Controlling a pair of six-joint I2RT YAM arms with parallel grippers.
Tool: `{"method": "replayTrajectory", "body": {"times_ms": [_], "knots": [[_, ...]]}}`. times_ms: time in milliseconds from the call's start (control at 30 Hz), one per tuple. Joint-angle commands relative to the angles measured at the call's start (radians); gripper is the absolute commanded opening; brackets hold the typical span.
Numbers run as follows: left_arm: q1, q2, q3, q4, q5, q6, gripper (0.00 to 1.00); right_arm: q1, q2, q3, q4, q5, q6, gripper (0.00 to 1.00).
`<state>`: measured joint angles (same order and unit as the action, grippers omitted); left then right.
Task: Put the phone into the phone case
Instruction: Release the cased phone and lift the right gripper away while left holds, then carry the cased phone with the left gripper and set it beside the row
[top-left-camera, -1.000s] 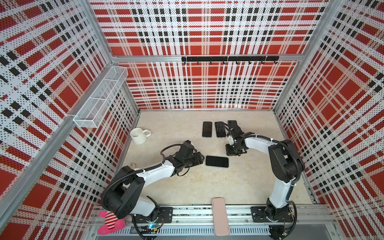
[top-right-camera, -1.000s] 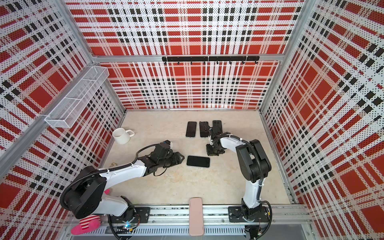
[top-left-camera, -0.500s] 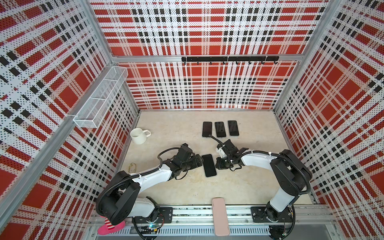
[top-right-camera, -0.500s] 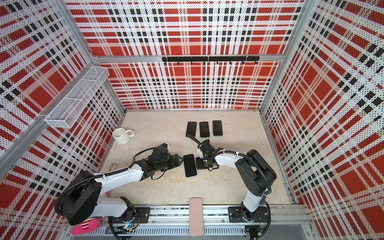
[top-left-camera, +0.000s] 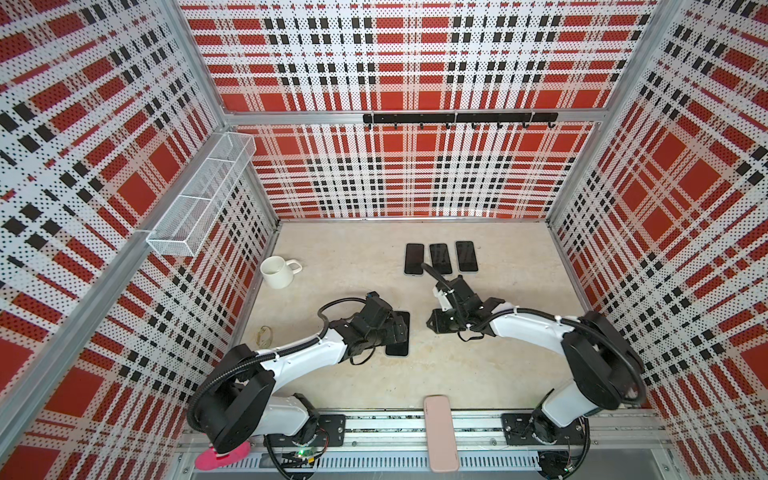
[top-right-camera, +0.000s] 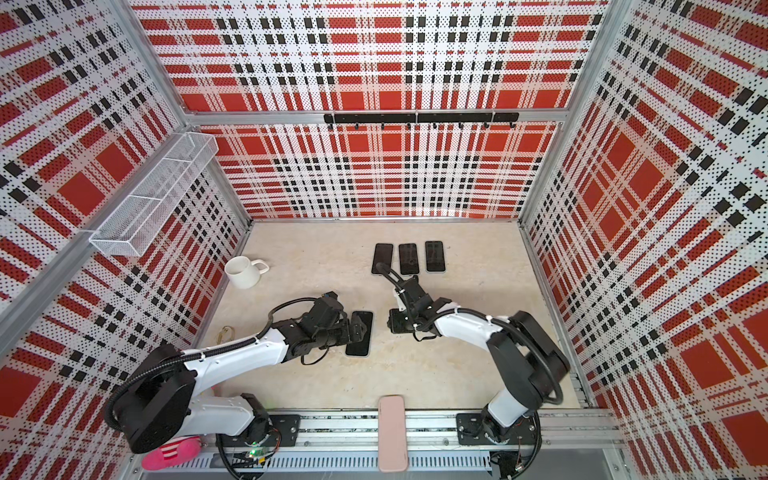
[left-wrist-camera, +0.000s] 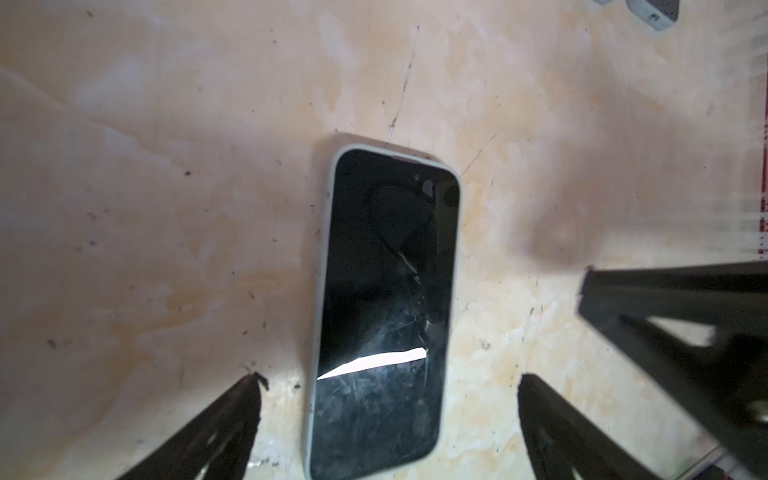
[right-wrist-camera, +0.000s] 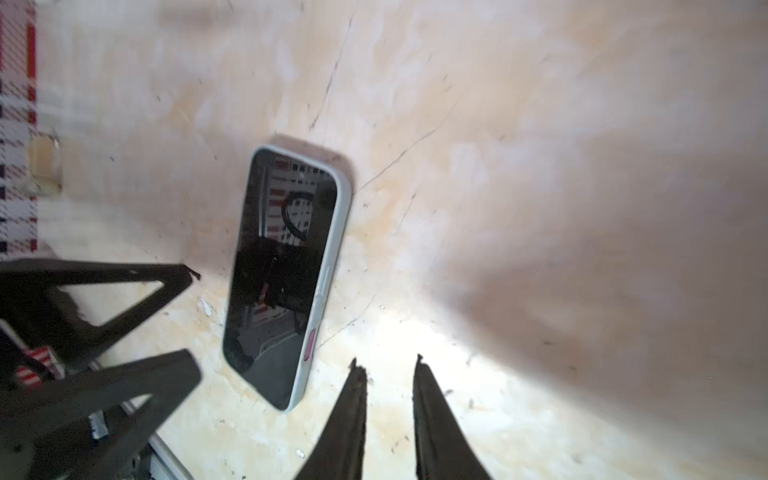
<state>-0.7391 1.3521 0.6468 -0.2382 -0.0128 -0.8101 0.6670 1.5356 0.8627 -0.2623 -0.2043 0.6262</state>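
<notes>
My left gripper lowers its open fingers astride the phone's middle (top-right-camera: 368, 333) (left-wrist-camera: 385, 313) next and closes, since the cased phone lies below with bare table along both long sides.
The phone (left-wrist-camera: 386, 291) lies flat on the table, dark cracked screen up, seated in a pale grey phone case (left-wrist-camera: 323, 249) whose rim frames it. Both top views show the phone (top-left-camera: 399, 347) (top-right-camera: 359, 345) mid-table, partly under my left gripper (top-left-camera: 397, 325) (top-right-camera: 358, 327). My left gripper (left-wrist-camera: 390, 376) stands wide open, one finger on each side of the phone's near end without touching it. My right gripper (right-wrist-camera: 387, 359) (top-left-camera: 434, 326) is just to the right of the phone (right-wrist-camera: 282, 270), jaws a little apart and empty. The case (right-wrist-camera: 338, 232) has a pink side button.
Three dark phones (top-left-camera: 440, 258) lie in a row at the back. A white mug (top-left-camera: 276, 272) stands at the back left. A pink case (top-left-camera: 440, 432) rests on the front rail. A mesh basket (top-left-camera: 199, 199) hangs on the left wall.
The phone turned from crosswise to lengthwise and slid left. My left gripper opened wide over it. My right gripper came forward from the back row, then stayed about where it was and opened slightly.
</notes>
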Motion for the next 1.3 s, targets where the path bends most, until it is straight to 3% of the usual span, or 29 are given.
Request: {"method": "replayTrajectory", "body": {"times_ms": [0, 200, 300, 367, 533, 667, 800, 1267], "knots": [[-0.01, 0.006, 0.021, -0.062, -0.032, 0.019, 0.99, 0.0, -0.056, -0.015, -0.064, 0.005, -0.017, 0.23], [0.004, 0.021, -0.002, -0.027, 0.017, 0.014, 0.92, 0.018, -0.061, -0.029, -0.049, -0.033, -0.006, 0.23], [-0.014, 0.061, 0.038, -0.056, 0.0, 0.034, 0.99, 0.017, -0.058, -0.003, -0.087, -0.015, -0.026, 0.24], [-0.031, 0.085, 0.076, -0.101, -0.04, 0.047, 0.98, 0.015, -0.071, 0.004, -0.107, 0.018, -0.035, 0.28], [-0.06, 0.13, 0.133, -0.155, -0.114, 0.048, 0.98, -0.032, -0.131, -0.01, -0.147, 0.058, -0.054, 0.48], [-0.082, 0.178, 0.163, -0.164, -0.132, 0.043, 0.98, -0.059, -0.164, -0.013, -0.193, 0.086, -0.066, 0.77], [-0.11, 0.237, 0.202, -0.193, -0.163, 0.053, 0.98, -0.086, -0.187, -0.026, -0.218, 0.095, -0.103, 0.9], [-0.185, 0.36, 0.31, -0.322, -0.259, 0.053, 1.0, -0.162, -0.243, -0.047, -0.242, 0.101, -0.134, 1.0]]}}
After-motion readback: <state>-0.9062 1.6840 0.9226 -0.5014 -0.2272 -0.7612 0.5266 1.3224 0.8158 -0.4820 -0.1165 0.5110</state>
